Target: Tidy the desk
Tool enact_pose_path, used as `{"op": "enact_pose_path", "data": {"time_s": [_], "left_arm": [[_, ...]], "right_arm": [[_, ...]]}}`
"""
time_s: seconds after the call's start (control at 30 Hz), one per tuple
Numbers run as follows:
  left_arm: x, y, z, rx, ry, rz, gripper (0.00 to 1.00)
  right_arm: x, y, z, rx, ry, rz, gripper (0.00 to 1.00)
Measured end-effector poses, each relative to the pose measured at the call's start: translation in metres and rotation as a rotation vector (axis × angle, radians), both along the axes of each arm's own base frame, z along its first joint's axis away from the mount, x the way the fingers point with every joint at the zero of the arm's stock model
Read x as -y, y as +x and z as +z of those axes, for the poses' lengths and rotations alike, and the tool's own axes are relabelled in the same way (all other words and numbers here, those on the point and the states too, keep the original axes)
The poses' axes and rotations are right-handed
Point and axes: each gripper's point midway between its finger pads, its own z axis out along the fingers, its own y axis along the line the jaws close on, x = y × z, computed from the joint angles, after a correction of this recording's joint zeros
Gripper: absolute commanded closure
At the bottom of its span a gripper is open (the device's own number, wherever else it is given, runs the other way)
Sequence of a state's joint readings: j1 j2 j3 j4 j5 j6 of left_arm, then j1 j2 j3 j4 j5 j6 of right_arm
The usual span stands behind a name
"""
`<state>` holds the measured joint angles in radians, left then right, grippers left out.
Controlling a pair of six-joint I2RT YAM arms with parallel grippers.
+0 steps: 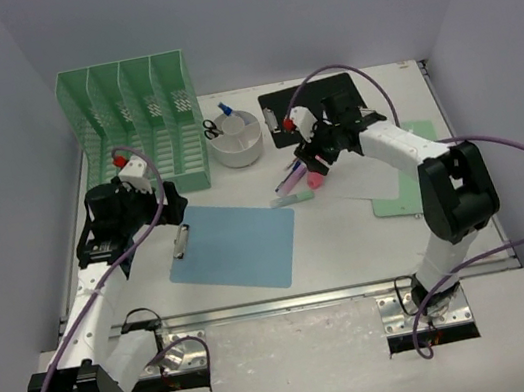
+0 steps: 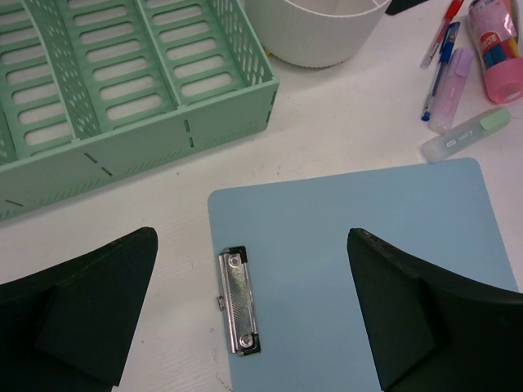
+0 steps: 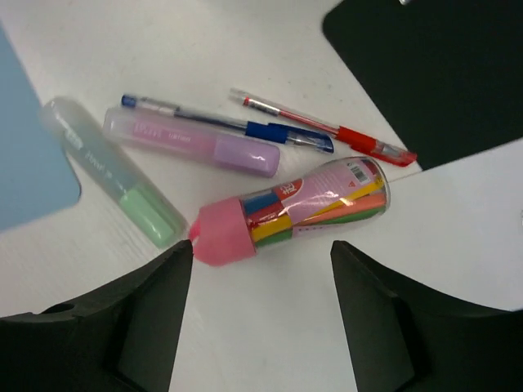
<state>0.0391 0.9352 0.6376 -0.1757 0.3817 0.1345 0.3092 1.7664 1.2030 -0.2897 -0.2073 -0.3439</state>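
Observation:
The crayon tube lies slantwise across the gap between the open fingers. My right gripper turns next and lowers onto the tube behind its pink cap.
The white desk (image 1: 351, 241) holds a light blue clipboard (image 1: 235, 246) with a metal clip (image 2: 239, 302) at its left end. My left gripper (image 2: 252, 245) is open and empty, hovering over the clip end, in the top view (image 1: 168, 207) too. My right gripper (image 3: 260, 253) is open and empty just above a clear tube of crayons with a pink cap (image 3: 310, 208). Beside the tube lie a green highlighter (image 3: 114, 171), a purple highlighter (image 3: 192, 143), a blue pen (image 3: 286, 135) and a red pen (image 3: 343, 135).
A mint-green file rack (image 1: 136, 117) stands at the back left. A white round holder (image 1: 235, 140) with scissors is next to it. A black pad (image 1: 322, 104) lies at the back. White paper (image 1: 361, 179) and a green sheet (image 1: 403, 191) lie at the right.

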Motion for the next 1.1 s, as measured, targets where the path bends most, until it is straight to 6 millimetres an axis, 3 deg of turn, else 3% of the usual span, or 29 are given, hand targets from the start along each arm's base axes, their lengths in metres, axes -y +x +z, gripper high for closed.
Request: {"op": "enact_pose_path", "data": {"time_s": [0.27,0.37,0.47,0.77,1.1], "left_arm": [[0.002,-0.001,0.0,0.002,0.004,-0.022,0.0],[0.003,-0.001,-0.001,-0.001,0.002,-0.026,0.0],[0.003,-0.001,-0.002,-0.002,0.002,-0.026,0.0],[0.003,-0.005,-0.013,-0.026,0.005,-0.026,0.0],[0.003,-0.008,-0.021,-0.044,0.004,-0.025,0.0]], "right_arm": [[-0.003,-0.021,0.036,0.257,-0.219,0.81,0.3],[-0.007,-0.032,0.037,0.337,-0.293,1.068,0.3],[-0.007,-0.044,0.025,0.349,-0.326,1.226,0.29],[0.001,-0.049,-0.032,0.246,-0.383,1.394,0.3],[-0.003,-0.034,-0.06,0.227,-0.475,1.425,0.32]]}}
